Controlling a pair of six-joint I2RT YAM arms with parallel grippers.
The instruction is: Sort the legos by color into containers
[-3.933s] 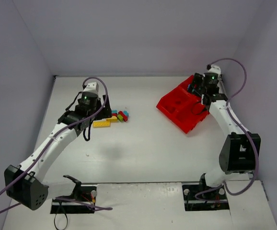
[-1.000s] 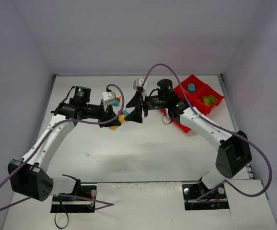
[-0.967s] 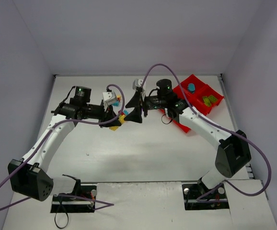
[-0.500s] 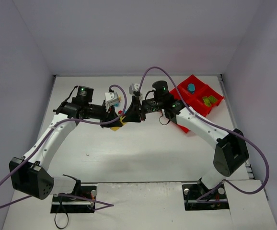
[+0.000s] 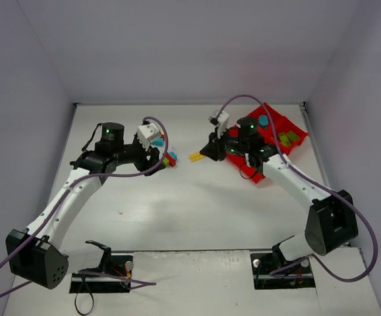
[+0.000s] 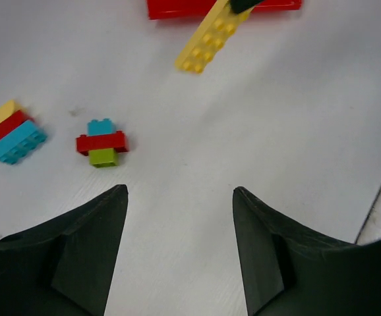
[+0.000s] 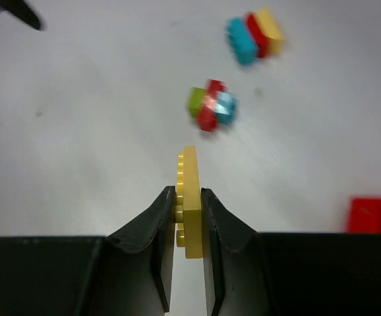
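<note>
The robot should carry the plate [image 5: 196, 157] over the tray's near section, which is apart from green and cyan and lies to the right gripper's right in the top view, and release it there.
My right gripper [image 7: 188, 195] is shut on a long yellow lego plate [image 7: 192, 197], held on edge above the table; from above, the plate [image 5: 196, 157] hangs just left of the red tray [image 5: 255, 172]. My left gripper [image 6: 178, 192] is open and empty, raised well above bare table. Ahead of it lie a red, cyan and green lego cluster [image 6: 101, 141] and a yellow, red and cyan row [image 6: 11, 130]. From above, these legos [image 5: 170, 158] sit beside the left gripper [image 5: 159, 155]. The tray's compartments hold a cyan piece [image 5: 263, 120] and green pieces [image 5: 286, 138].
The red tray stands tilted at the back right, near the right wall. White walls close the table at the back and both sides. The right arm reaches over the tray's near corner.
The right gripper came left, shut on the yellow plate held by the left gripper and carried it back right toward the tray. The left gripper opened and drew back from the pile.
</note>
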